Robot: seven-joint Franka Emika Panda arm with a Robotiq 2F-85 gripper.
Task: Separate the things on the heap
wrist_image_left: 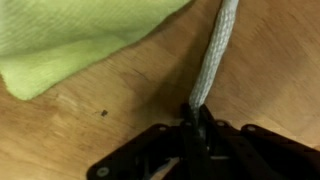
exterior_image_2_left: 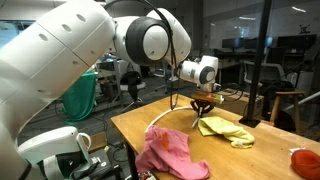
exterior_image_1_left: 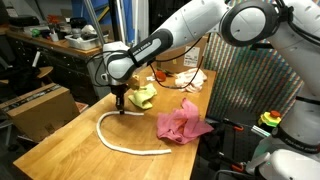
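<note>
The gripper should next swing sideways, clear of the yellow-green cloth [exterior_image_1_left: 143,96] close beside the rope, to bare tabletop near the tabletop's far edge [exterior_image_1_left: 87,128] and let go of the rope.
My gripper [exterior_image_1_left: 119,104] [exterior_image_2_left: 197,103] [wrist_image_left: 196,118] is shut on one end of the long off-white rope [exterior_image_1_left: 118,142] [wrist_image_left: 215,55], low over the wooden table [exterior_image_1_left: 75,150]. The rope curves away across the table toward the pink-red cloth [exterior_image_1_left: 182,122] [exterior_image_2_left: 168,152]. The yellow-green cloth [exterior_image_1_left: 143,96] [exterior_image_2_left: 226,130] [wrist_image_left: 75,40] lies crumpled just beside the gripper, apart from the rope. A cream-white cloth [exterior_image_1_left: 190,78] lies further back on the table. No piled heap shows; the cloths lie apart.
A brown cardboard box [exterior_image_1_left: 38,108] stands off the table's side. A cluttered workbench [exterior_image_1_left: 60,45] runs behind. A red object [exterior_image_2_left: 304,159] sits near the table's edge in an exterior view. A metal grille [exterior_image_1_left: 245,85] stands next to the table.
</note>
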